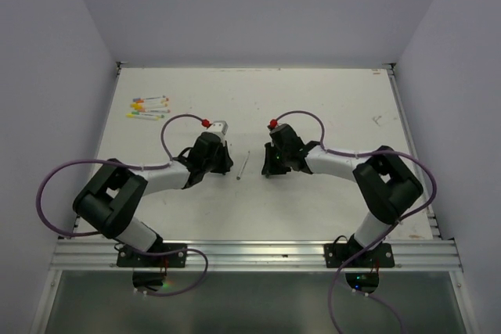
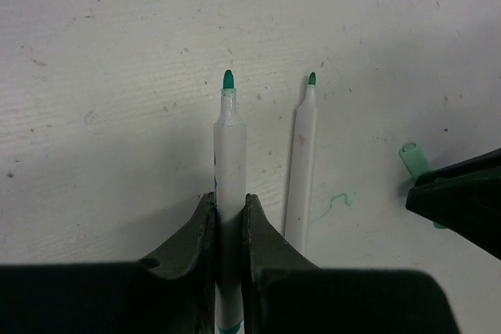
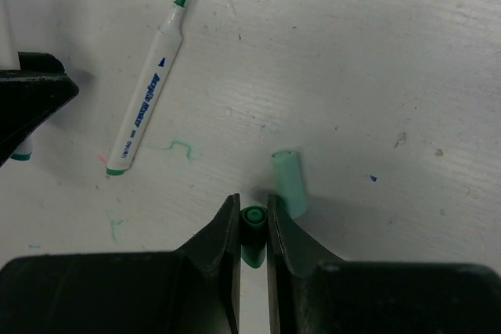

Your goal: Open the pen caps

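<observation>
Both pens have bare tips, so the right gripper next needs to move slightly outward, away from the loose pen, and let go of the dark green cap beside the pale green cap (image 3: 290, 184).
In the left wrist view my left gripper (image 2: 228, 198) is shut on a white pen (image 2: 229, 142) whose bare green tip points away from me. A second uncapped green-tipped pen (image 2: 303, 162) lies on the table just to its right. My right gripper (image 3: 253, 199) is shut on a dark green pen cap (image 3: 253, 218), held end-on. A pale green cap (image 3: 287, 181) lies on the table right beside that gripper's right finger. From above, the left gripper (image 1: 225, 165) and the right gripper (image 1: 268, 167) face each other at mid-table, with the loose pen (image 1: 243, 166) between them.
Several capped pens (image 1: 149, 107) with coloured caps lie in a cluster at the table's far left. Green ink scribbles (image 3: 182, 147) mark the white table (image 1: 329, 91). Grey walls enclose the table on three sides. A metal rail (image 1: 258, 254) runs along the near edge.
</observation>
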Tool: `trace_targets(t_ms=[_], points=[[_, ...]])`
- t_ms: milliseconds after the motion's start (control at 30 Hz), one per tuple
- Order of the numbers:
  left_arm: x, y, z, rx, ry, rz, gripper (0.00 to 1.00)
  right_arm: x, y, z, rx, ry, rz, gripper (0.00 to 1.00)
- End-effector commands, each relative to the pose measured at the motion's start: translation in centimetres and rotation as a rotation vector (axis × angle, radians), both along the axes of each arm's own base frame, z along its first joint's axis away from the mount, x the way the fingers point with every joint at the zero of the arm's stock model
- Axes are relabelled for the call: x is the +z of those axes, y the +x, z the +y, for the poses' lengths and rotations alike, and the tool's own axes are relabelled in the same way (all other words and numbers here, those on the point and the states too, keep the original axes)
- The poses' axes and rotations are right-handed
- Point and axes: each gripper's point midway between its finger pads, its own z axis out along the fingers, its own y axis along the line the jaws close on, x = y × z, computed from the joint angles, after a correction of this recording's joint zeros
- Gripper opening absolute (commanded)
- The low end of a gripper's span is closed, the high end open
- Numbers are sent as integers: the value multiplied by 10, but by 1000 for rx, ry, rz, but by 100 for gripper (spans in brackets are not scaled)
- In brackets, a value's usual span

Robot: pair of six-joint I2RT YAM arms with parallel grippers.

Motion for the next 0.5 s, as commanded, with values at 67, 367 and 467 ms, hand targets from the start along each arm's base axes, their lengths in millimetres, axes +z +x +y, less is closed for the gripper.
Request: trace_targets(t_ms=[67,367,467], points=[[11,23,-9,-21,-36,-66,8,5,23,5,-27,-13,-63,0],[-3,24,-15,-42,-40,-17,15,-6,31,-14,-102,-135,-66,0],[-9,21,-14,-43,-37,7,17,-7,31,-25,-128,-183,-72,0]])
